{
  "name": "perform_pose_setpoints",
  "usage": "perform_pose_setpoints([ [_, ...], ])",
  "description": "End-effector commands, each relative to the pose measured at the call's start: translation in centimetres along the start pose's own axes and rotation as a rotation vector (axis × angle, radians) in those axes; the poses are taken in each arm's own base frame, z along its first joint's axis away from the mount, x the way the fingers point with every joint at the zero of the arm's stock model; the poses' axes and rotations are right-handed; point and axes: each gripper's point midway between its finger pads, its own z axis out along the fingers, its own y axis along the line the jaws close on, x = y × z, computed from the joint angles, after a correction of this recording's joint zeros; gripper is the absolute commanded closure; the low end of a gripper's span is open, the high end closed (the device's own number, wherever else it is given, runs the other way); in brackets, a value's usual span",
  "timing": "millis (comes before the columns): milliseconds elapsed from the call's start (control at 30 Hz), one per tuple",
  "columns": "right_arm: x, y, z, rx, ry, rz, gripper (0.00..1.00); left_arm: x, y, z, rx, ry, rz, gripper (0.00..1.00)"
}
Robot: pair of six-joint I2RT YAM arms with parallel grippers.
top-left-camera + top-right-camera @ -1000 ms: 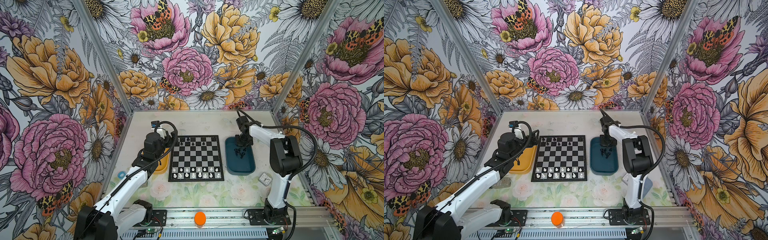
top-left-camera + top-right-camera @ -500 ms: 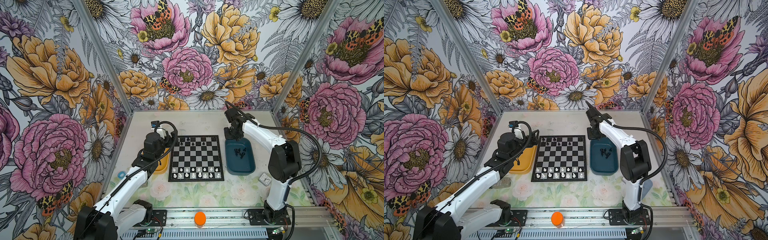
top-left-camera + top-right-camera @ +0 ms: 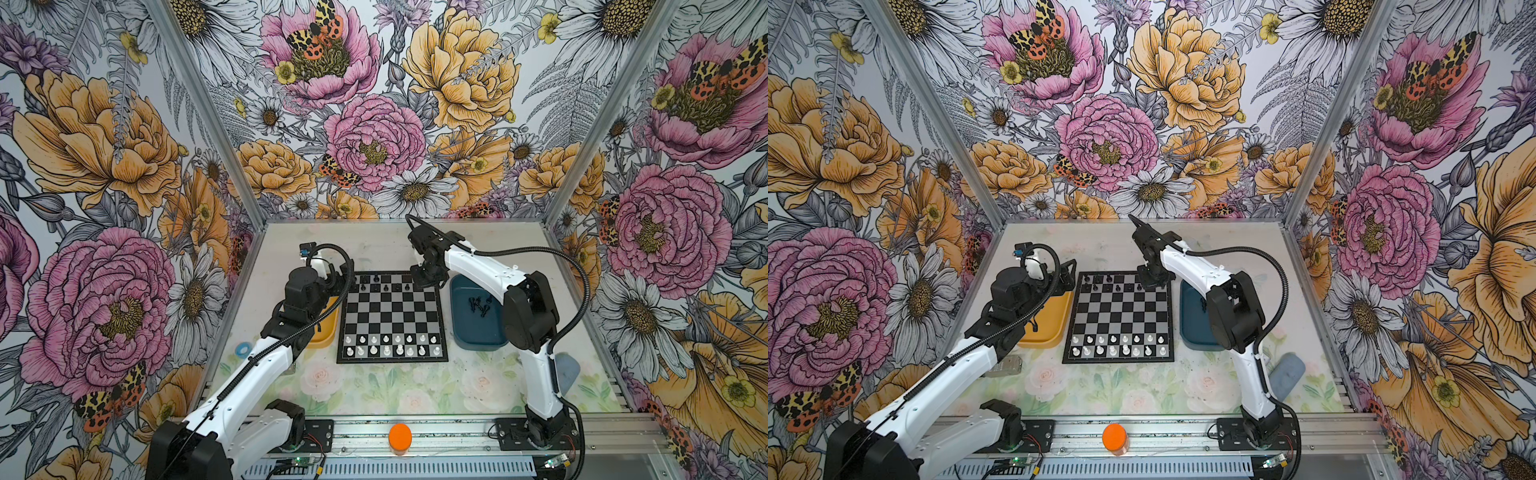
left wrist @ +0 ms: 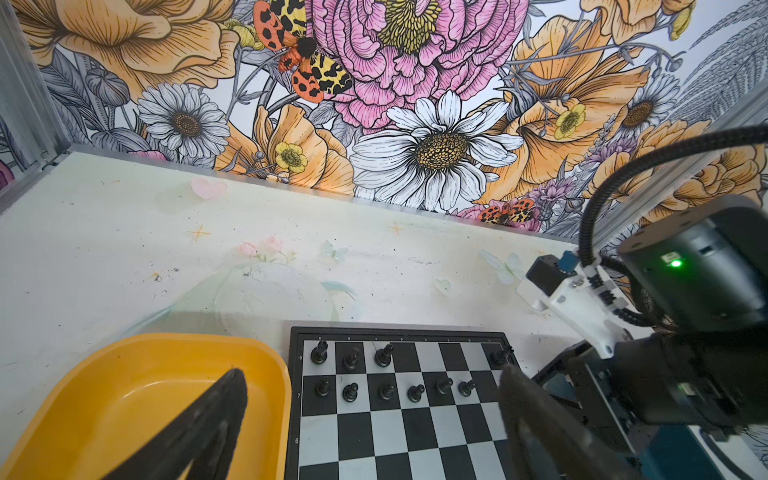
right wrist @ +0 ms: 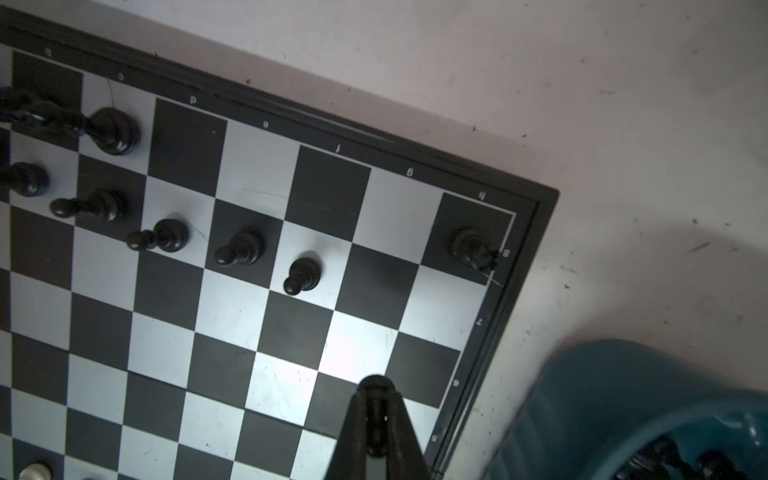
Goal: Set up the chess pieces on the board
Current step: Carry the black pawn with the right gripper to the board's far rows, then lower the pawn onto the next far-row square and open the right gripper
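Note:
I should next lower my right gripper onto the dark square beside the row's last pawn and release the chess piece, because that square is empty below the gripper.
The board lies mid-table. Several black chess pieces stand in its two far rows, with a rook on the far right corner. My right gripper hangs over the board's far right part, shut on a small black chess piece. My left gripper is open and empty, by the board's far left corner, above the yellow tray. More black pieces lie in the blue tray.
White chessmen fill the board's two near rows. The yellow tray touches the board's left side and the blue tray sits to its right. An orange cap sits on the front rail, a grey-blue pad at near right.
My right gripper has swung left from above the blue tray to over the board's far right corner, still shut. The left arm has not moved.

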Motion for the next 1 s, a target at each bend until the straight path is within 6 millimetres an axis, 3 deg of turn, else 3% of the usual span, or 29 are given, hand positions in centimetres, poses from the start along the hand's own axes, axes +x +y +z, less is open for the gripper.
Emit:
perform_pose_setpoints([
  [0, -1.2, 0.8, -0.4, -0.018, -0.025, 0.010, 1.00, -0.1, 0.4, -0.3, -0.005, -0.014, 0.012, 0.04],
  [467, -2.2, 0.1, 2.8, 0.030, -0.003, 0.009, 1.00, -0.1, 0.5, -0.2, -0.007, -0.011, 0.009, 0.04],
  [967, -2.3, -0.8, 4.2, 0.050, 0.015, 0.023, 1.00, 0.0, 0.6, -0.2, -0.011, -0.006, 0.008, 0.04],
])
